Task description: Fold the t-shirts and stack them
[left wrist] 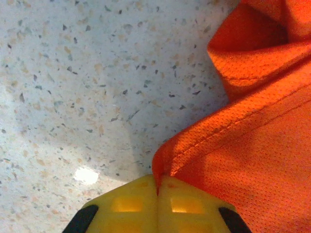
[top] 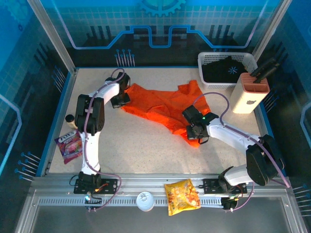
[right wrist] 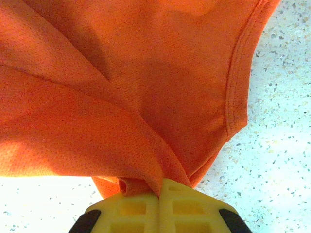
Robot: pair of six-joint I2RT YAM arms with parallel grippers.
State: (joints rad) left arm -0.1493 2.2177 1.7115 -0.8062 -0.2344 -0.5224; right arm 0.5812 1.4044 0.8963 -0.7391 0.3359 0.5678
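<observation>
The t-shirt's bunched folds go back with my right gripper over the bare tabletop by the front bar (top: pixel 181 161) next for release there, since the orange t-shirt (top: pixel 160 104) lies crumpled.
The orange t-shirt (top: pixel 160 104) lies crumpled and stretched across the middle of the table. My left gripper (top: pixel 121 99) is shut on its far-left corner; in the left wrist view the hemmed edge of the orange t-shirt (left wrist: pixel 233 131) runs into the closed yellow fingertips (left wrist: pixel 158 187). My right gripper (top: pixel 194 128) is shut on the shirt's right side, where folds of the orange t-shirt (right wrist: pixel 121 97) bunch into the closed fingertips (right wrist: pixel 159 191). The black shirt (top: pixel 224 69) with a pale starburst print lies in the white basket (top: pixel 206 60) at the back right.
A white and salmon holder with dark tools (top: pixel 250 92) stands right of the shirt. A pink snack bag (top: pixel 69 144) and a small bottle (top: pixel 71 119) lie at the left edge. A yellow snack bag (top: pixel 182 195) and a white cup (top: pixel 145 200) sit on the front rail.
</observation>
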